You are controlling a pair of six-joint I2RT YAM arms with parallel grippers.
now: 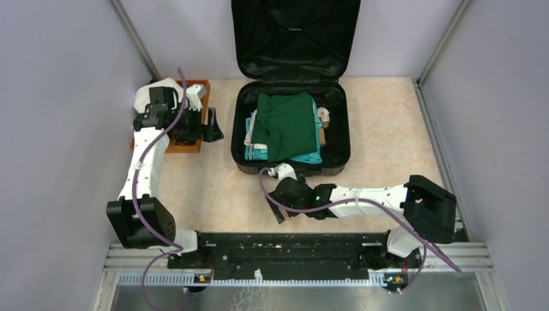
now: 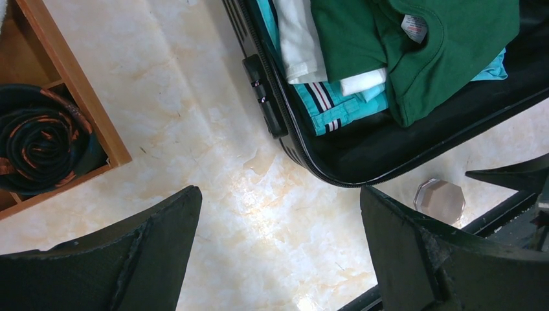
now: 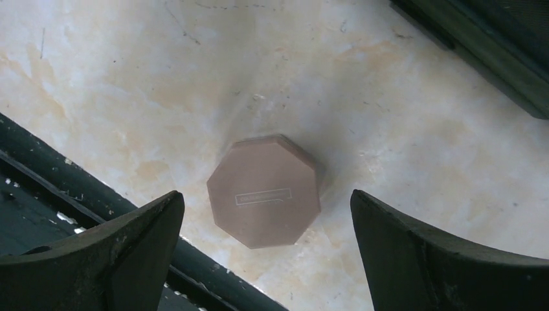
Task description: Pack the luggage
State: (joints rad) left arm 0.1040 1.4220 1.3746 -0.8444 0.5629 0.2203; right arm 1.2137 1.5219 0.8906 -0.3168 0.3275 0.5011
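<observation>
I need to lower my right gripper over the octagonal box (image 3: 264, 194), which is already between its open fingers, until they are on both sides of the box, and then close it.
The luggage (image 1: 340, 139) is a black hard-shell suitcase lying open at the back middle, its lid (image 1: 294, 39) upright. Inside lie a green shirt (image 1: 285, 123), teal and white clothes (image 2: 324, 103) and a small beige bottle (image 1: 324, 117). My left gripper (image 1: 210, 128) is open and empty above the table, between the wooden tray and the suitcase's left wall (image 2: 265, 97). My right gripper (image 1: 278, 206) is open in front of the suitcase. Below it, a pinkish-brown octagonal box (image 3: 264, 191) stands on the table between the open fingers, untouched; it also shows in the left wrist view (image 2: 440, 199).
A brown wooden tray (image 1: 184, 148) stands at the left and holds a rolled dark cloth with orange marks (image 2: 39, 139). A black rail (image 1: 291, 249) runs along the near edge, close beside the octagonal box (image 3: 65, 188). Grey walls enclose the marble-patterned table.
</observation>
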